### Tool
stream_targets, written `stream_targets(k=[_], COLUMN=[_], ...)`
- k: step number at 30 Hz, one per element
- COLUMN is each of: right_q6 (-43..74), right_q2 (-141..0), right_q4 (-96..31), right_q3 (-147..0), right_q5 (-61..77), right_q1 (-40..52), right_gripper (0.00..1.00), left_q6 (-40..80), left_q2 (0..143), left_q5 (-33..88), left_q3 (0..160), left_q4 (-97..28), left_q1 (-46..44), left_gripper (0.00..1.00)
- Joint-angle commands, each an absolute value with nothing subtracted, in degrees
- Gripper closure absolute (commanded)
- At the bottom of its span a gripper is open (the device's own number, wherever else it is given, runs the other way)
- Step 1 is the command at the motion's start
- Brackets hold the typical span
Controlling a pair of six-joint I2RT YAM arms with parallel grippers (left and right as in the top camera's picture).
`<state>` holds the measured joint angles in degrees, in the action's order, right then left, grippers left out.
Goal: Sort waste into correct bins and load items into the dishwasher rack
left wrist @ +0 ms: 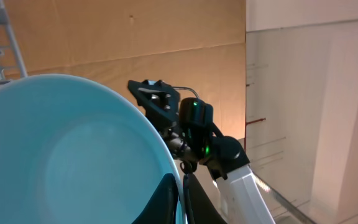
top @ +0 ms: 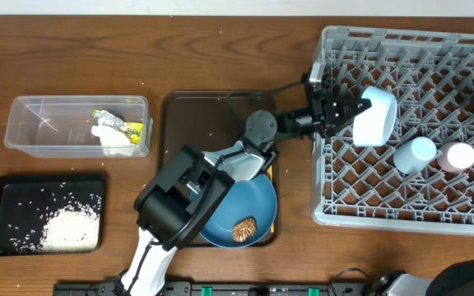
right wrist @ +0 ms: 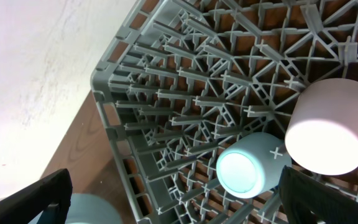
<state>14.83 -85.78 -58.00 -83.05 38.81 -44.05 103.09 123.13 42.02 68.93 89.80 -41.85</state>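
Note:
The small light blue bowl needs to go toward the empty pegs at the rack's edge by the serving tray, so my left gripper should lower the bowl first.
My left gripper (top: 348,111) (left wrist: 182,199) is shut on the rim of the small light blue bowl (top: 378,117) (left wrist: 61,155). It holds the bowl tilted over the left part of the grey dishwasher rack (top: 401,57) (right wrist: 166,93). The light blue cup (top: 414,153) (right wrist: 247,165) and pink cup (top: 457,156) (right wrist: 328,124) stand upside down in the rack. The blue plate (top: 257,201) lies on the brown serving tray (top: 171,148) with a brown food piece (top: 245,229) on it. My right gripper (right wrist: 185,205) is open and empty above the rack near the cups. Chopsticks and carrot are out of view.
The clear tub (top: 31,115) at the left holds the white tissue (top: 113,141) and yellow-green wrapper (top: 126,126). The black tray (top: 6,205) at the front left holds rice (top: 68,226). My left arm stretches over the serving tray. The right arm (left wrist: 197,124) shows in the left wrist view.

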Motion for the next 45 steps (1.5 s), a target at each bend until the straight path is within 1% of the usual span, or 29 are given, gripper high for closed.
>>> stream_targets(k=[1, 3, 7, 9, 13, 20, 23, 24, 25, 26, 28, 30, 33, 37, 39, 42, 45], right_q6=[14.04, 14.02, 13.61, 13.61, 13.61, 13.37, 13.19, 13.19, 13.19, 13.19, 13.19, 13.19, 13.19, 13.19, 13.19, 13.19, 13.19], right_q2=[-85.58, -85.58, -85.56, -85.58, -85.58, -85.58, -85.58, -85.58, -85.58, -85.58, -85.58, -85.58, -85.58, -85.58, -85.58, -85.56, -85.58], right_q4=[-58.11, -58.11, -58.11, -58.13, -58.11, -58.11, -58.13, -58.11, -58.11, -58.06, -58.06, -58.04, -58.06, -58.15, -58.15, -58.08, -58.04], right_q3=[-83.09, -83.07, -83.07, -83.07, -83.07, -83.07, -83.07, -83.07, -83.07, -83.07, -83.07, -83.07, -83.07, -83.07, -83.07, -83.07, -83.07], right_q5=[39.0, 39.03, 39.0, 39.0, 39.0, 38.96, 38.81, 38.81, 38.81, 38.81, 38.81, 38.81, 38.81, 38.81, 38.83, 38.81, 38.81], right_q1=[-43.68, -43.68, -43.68, -43.68, -43.68, -43.68, -43.68, -43.68, -43.68, -43.68, -43.68, -43.68, -43.68, -43.68, -43.68, -43.68, -43.68], right_gripper=[0.01, 0.01, 0.01, 0.01, 0.01, 0.01, 0.01, 0.01, 0.01, 0.01, 0.01, 0.01, 0.01, 0.01, 0.01, 0.01, 0.01], left_q6=[103.72, 102.48, 100.07, 100.09, 100.14, 101.89, 101.82, 101.84, 101.82, 101.36, 100.51, 99.13, 98.8, 98.08, 95.44, 87.94, 76.99], left_q2=[122.5, 122.5, 123.11, 124.09, 125.73, 128.86, 129.25, 129.25, 129.25, 129.25, 129.25, 129.21, 129.1, 128.35, 127.17, 123.85, 118.78], left_q5=[40.95, 40.73, 39.11, 37.43, 35.44, 35.55, 36.4, 36.67, 36.86, 37.04, 37.74, 39.07, 40.99, 42.04, 43.09, 44.4, 44.36], left_q3=[69.04, 68.53, 68.34, 68.34, 68.34, 68.34, 68.34, 68.36, 68.36, 68.36, 68.36, 68.73, 69.47, 69.63, 69.63, 69.63, 69.69], left_q4=[90.39, 87.24, 77.17, 74.96, 75.02, 75.46, 75.48, 75.5, 75.5, 75.48, 75.48, 75.48, 75.46, 74.5, 71.33, 62.17, 46.52], left_q1=[-41.93, -41.8, -41.8, -41.82, -41.8, -41.98, -41.98, -41.95, -41.95, -41.89, -41.74, -41.39, -40.36, -38.41, -37.12, -34.98, -32.75], left_gripper=[0.94, 0.94, 0.94, 0.94, 0.94, 0.94, 0.94, 0.92, 0.86, 0.83, 0.62, 0.34, 0.01, 0.02, 0.02, 0.02, 0.02])
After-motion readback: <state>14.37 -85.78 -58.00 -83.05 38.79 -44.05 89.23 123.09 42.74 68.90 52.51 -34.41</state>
